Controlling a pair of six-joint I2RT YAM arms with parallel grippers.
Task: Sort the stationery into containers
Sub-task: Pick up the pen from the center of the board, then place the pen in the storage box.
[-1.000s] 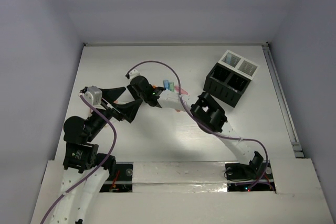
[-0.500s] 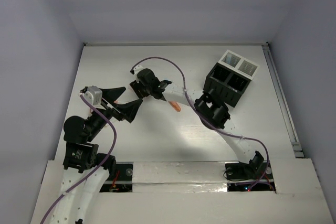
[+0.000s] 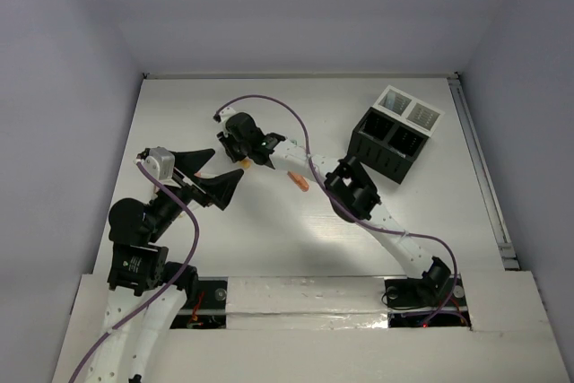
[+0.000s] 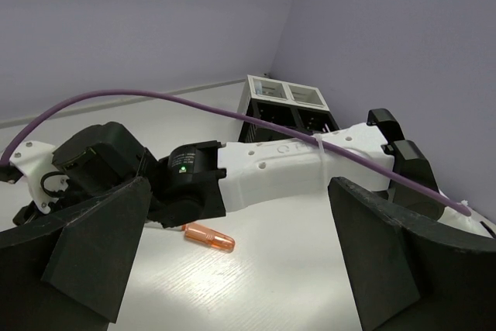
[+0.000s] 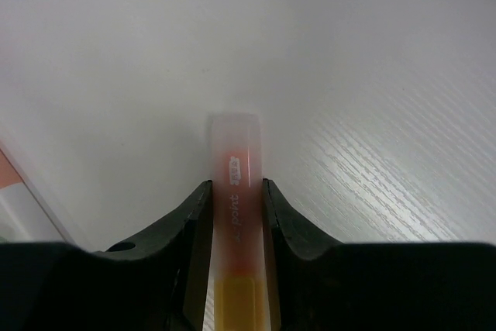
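Note:
My right gripper lifts and swings to the right in the top view next, then lowers over the tray's far section (image 3: 395, 101). The white tray stands across the table.
My right gripper (image 5: 235, 188) is shut on a marker (image 5: 235, 141) with a translucent orange-pink cap and a yellow barrel. The marker points away from the wrist, over the white table. From above, the right gripper (image 3: 235, 134) is at the table's far left-middle and hides only part of the marker. The orange end of a longer orange-and-white tool (image 3: 300, 182) lies on the table beside the right forearm. My left gripper (image 3: 215, 173) is open and empty, near that tool. The containers are a black box (image 3: 387, 145) joined to a white tray (image 3: 408, 110) at the far right.
The right arm's white forearm (image 3: 291, 161) and its purple cable (image 3: 269, 100) stretch across the middle of the table. A pale orange and white strip (image 5: 11, 184) shows at the left edge of the right wrist view. A rail (image 3: 480, 168) runs along the table's right edge.
The right arm has shifted its gripper only slightly. The orange end of the tool now lies uncovered beside the forearm, and the small cylinders seen earlier are hidden. The left arm has not moved.

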